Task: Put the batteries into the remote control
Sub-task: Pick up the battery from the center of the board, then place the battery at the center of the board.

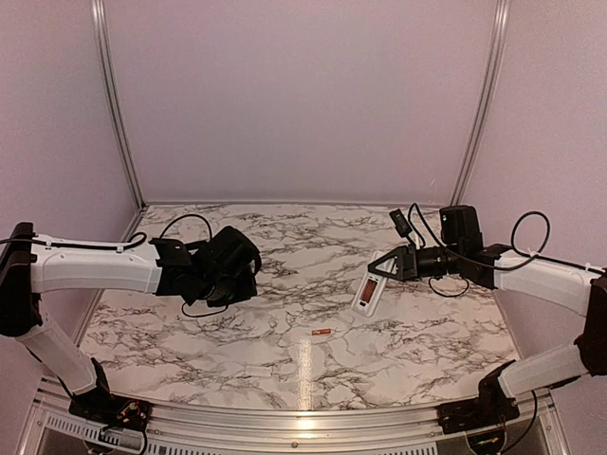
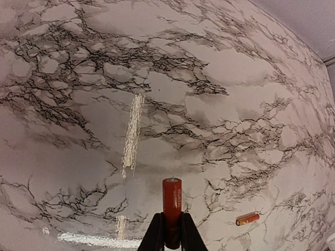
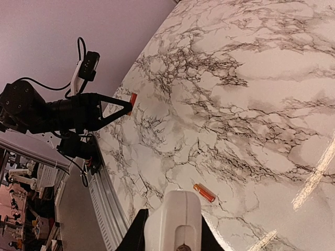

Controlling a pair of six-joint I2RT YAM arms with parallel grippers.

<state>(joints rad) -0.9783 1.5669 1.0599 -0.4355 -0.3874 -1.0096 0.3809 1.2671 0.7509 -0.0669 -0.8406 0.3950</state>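
Observation:
My left gripper moves back and down next, turning, toward the rail, and releases the battery on the bare near marble, since that lies below the gripper.
My left gripper (image 1: 245,268) is shut on one orange-red battery (image 2: 171,201), which sticks out past the fingertips above the table. It also shows in the right wrist view (image 3: 133,100). The second battery (image 1: 321,332) lies loose on the marble table, also in the left wrist view (image 2: 247,218) and the right wrist view (image 3: 204,193). My right gripper (image 1: 377,275) is shut on the white remote control (image 1: 368,294) and holds it tilted above the table right of centre. A reddish patch shows on the remote's upward side. The remote's end shows at the bottom of the right wrist view (image 3: 174,222).
The marble table (image 1: 285,246) is ringed by pale purple walls with metal corner posts (image 1: 114,95). A metal rail (image 1: 285,417) runs along the near edge. Cables hang off both wrists.

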